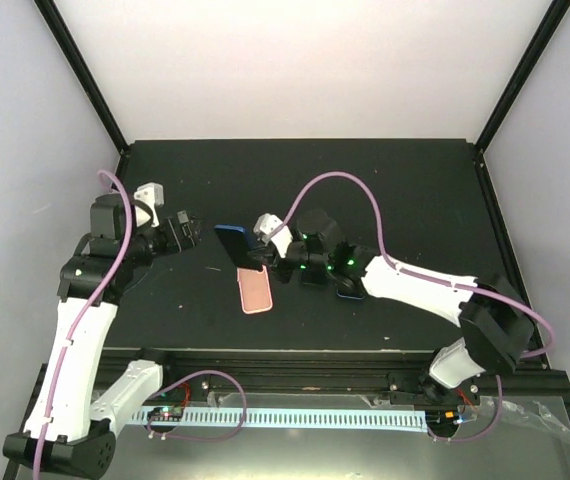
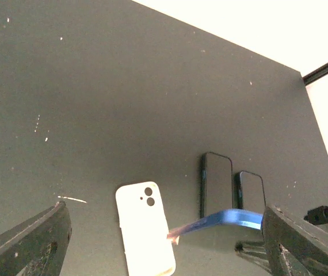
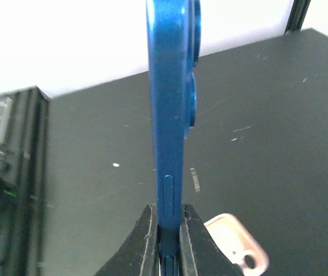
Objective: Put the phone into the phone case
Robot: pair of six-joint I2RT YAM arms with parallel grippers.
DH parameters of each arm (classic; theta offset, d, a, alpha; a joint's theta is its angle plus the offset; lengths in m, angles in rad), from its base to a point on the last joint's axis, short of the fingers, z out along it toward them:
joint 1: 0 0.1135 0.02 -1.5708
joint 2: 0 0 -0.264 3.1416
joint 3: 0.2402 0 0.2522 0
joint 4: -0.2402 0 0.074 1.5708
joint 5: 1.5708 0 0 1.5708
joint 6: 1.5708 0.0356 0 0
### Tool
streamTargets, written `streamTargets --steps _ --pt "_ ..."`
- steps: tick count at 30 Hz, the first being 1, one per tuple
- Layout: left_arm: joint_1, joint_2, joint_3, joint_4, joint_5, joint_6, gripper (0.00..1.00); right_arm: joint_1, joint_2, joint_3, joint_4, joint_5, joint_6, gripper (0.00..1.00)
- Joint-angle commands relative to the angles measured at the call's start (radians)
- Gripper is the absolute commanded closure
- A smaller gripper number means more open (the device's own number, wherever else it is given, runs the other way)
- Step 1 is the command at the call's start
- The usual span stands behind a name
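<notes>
The pale pink phone case (image 1: 254, 292) (image 3: 231, 238) lies open below my right gripper, so next my gripper will lower and tilt downward, bring the blue phone inside the case and let go of it.
The blue phone (image 1: 235, 245) is held on edge by my right gripper (image 1: 265, 250), which is shut on its lower end, above the table. In the right wrist view the phone (image 3: 170, 115) stands upright between the two fingers (image 3: 144, 241). The pale pink phone case (image 1: 254, 292) lies flat on the black table just in front of the phone. It also shows in the left wrist view (image 2: 145, 230) and the right wrist view (image 3: 239, 244). My left gripper (image 1: 181, 232) is open and empty, left of the phone and above the table.
Two dark phones (image 2: 216, 184) (image 2: 250, 190) lie flat side by side to the right of the case; one shows under the right arm (image 1: 350, 293). The black table (image 1: 165, 180) has white walls at the back and sides, with black corner posts.
</notes>
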Motion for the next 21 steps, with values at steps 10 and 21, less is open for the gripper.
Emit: streamTargets --steps 10,21 --pt "0.010 -0.104 -0.284 0.125 0.138 -0.018 0.18 -0.041 0.032 0.003 -0.114 -0.295 0.859 0.99" --pt "0.002 0.002 -0.526 0.333 0.252 -0.061 0.29 -0.136 0.222 0.153 -0.390 -0.423 0.841 0.99"
